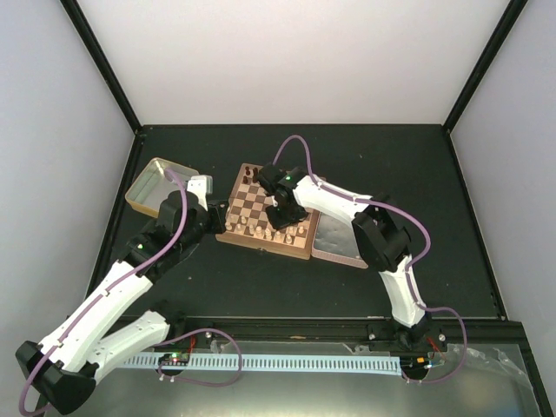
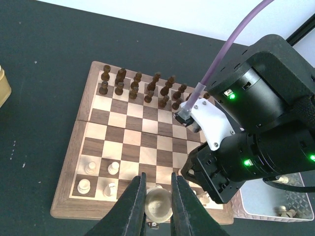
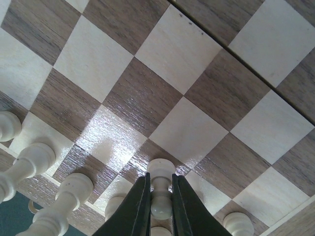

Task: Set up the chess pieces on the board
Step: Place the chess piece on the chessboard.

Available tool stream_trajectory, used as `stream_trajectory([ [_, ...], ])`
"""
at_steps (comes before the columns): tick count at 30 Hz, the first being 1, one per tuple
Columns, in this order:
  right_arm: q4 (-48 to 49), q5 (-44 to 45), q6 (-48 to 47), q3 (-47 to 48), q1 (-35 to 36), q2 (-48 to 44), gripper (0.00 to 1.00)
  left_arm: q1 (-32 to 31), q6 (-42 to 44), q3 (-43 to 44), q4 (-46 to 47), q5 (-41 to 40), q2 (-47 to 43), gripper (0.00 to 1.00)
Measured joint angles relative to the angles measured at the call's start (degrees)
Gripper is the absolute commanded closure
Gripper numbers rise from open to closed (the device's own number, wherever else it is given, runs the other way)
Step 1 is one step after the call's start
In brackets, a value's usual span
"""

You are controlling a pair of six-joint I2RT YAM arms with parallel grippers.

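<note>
The middle rows of the board are empty. I will move my left gripper to the right in the top view and down, and release its piece on a dark square in the middle of the board.
The board (image 1: 261, 187) lies mid-table, with dark chessmen (image 2: 142, 88) in its far rows and light tan chess pieces (image 2: 98, 177) at its near left corner. My left gripper (image 2: 158, 199) is shut on a light tan piece (image 2: 158, 205), its round top facing the camera, over the board's near edge (image 2: 64, 194). My right gripper (image 3: 161, 196) is shut on a light tan pawn (image 3: 161, 172), held upright with its base at a dark square in the near rows. I cannot tell whether it touches the board. More light pieces (image 3: 29, 162) stand beside it. In the top view both grippers, left (image 1: 219, 217) and right (image 1: 282, 223), are at the board's near side.
An open metal tin (image 1: 156, 187) lies left of the board. A second tin (image 1: 339, 239) lies against its right side and holds a few light pieces (image 2: 283, 210). The right arm's wrist (image 2: 256, 147) hangs over the board's near right part, close to my left fingers.
</note>
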Motion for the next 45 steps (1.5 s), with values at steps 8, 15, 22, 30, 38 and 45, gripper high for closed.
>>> stream_trajectory([
  [8, 0.02, -0.35, -0.02, 0.39, 0.04, 0.39, 0.78, 0.00, -0.02, 0.00, 0.00, 0.02, 0.00, 0.98],
  [15, 0.07, -0.35, 0.04, 0.39, 0.09, 0.35, 0.76, 0.00, -0.02, 0.00, 0.00, 0.26, 0.02, 0.99],
  [22, 1.57, -0.31, 0.07, 0.39, 0.09, 0.35, 0.73, -0.02, -0.02, 0.00, 0.02, 0.94, 0.68, 0.98],
  [30, 2.71, -0.31, 0.07, 0.39, 0.09, 0.57, 0.75, 0.00, -0.02, 0.00, 0.02, 1.29, 1.16, 0.98],
  [38, 3.41, -0.44, 0.04, 0.31, 0.09, 0.81, 0.82, 0.00, -0.02, 0.00, 0.00, 1.33, 1.51, 0.98],
  [45, 3.91, -0.59, 0.24, -0.92, 0.09, 0.81, 0.83, -0.02, -0.04, 0.00, 0.02, 1.66, 1.64, 0.98],
])
